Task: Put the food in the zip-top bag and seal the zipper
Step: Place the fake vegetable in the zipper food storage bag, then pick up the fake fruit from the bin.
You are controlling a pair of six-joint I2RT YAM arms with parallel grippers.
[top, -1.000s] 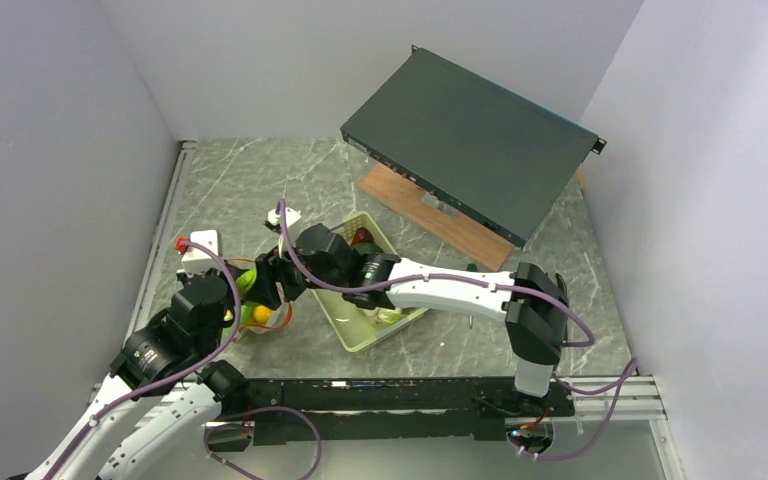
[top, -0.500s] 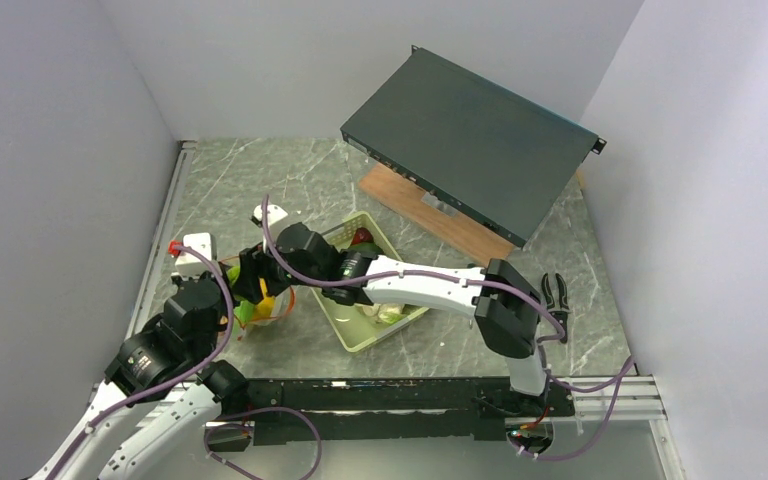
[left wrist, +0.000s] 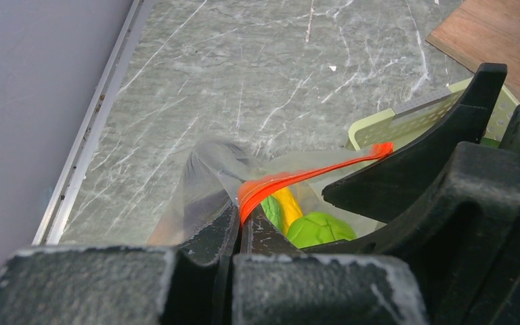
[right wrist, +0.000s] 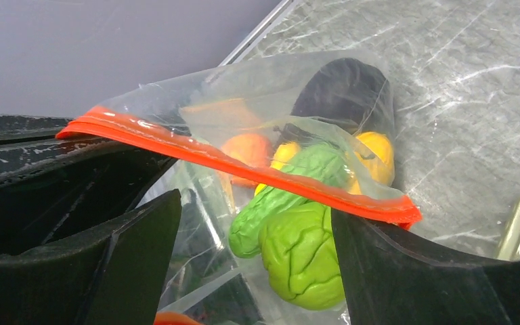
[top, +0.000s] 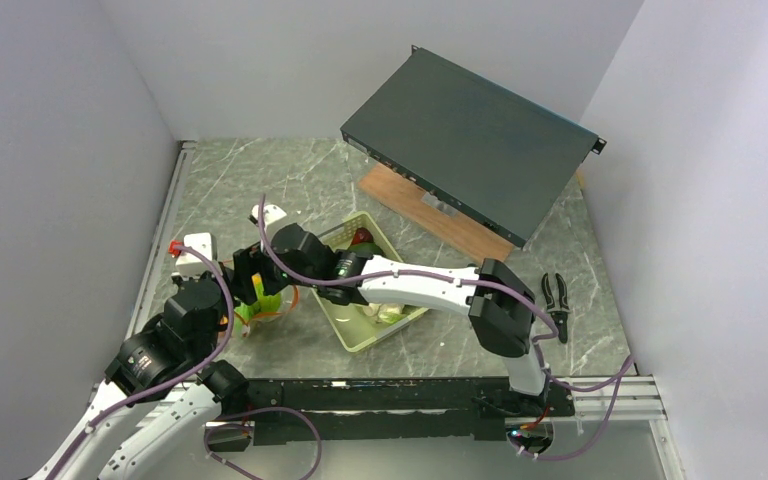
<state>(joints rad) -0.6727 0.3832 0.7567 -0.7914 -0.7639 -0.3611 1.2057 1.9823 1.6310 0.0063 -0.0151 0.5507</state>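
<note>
Still unbagged, the dark green vegetable (top: 364, 248) lies right of my right gripper in the top view, so next I move that way and lower into the basket over it.
The clear zip-top bag (right wrist: 244, 81) lies left of the basket, also in the top view (top: 265, 300). Its red-orange zipper (right wrist: 244, 166) runs across the mouth. Inside are the purple eggplant (right wrist: 342, 91), orange peach (right wrist: 247, 152), yellow corn (right wrist: 376, 152), green cucumber (right wrist: 284, 193) and green cabbage (right wrist: 305, 261). My left gripper (left wrist: 240, 217) is shut on the zipper's left end (left wrist: 257, 189). My right gripper (right wrist: 254, 217) is open, its fingers (right wrist: 142, 237) straddling the bag just below the strip. A whitish piece, perhaps the cauliflower (top: 388, 313), lies in the basket.
The pale green basket (top: 360, 335) stands right of the bag, under my right forearm. A black chassis (top: 470, 140) leans on a wooden board (top: 430, 215) at the back. Pliers (top: 557, 297) lie at the right. A white block with a red plug (top: 195, 250) sits on my left wrist.
My right gripper has reached further left over the bag. The bag and my left gripper have stayed in about the same place. The right arm's elbow swung in, uncovering the pliers.
</note>
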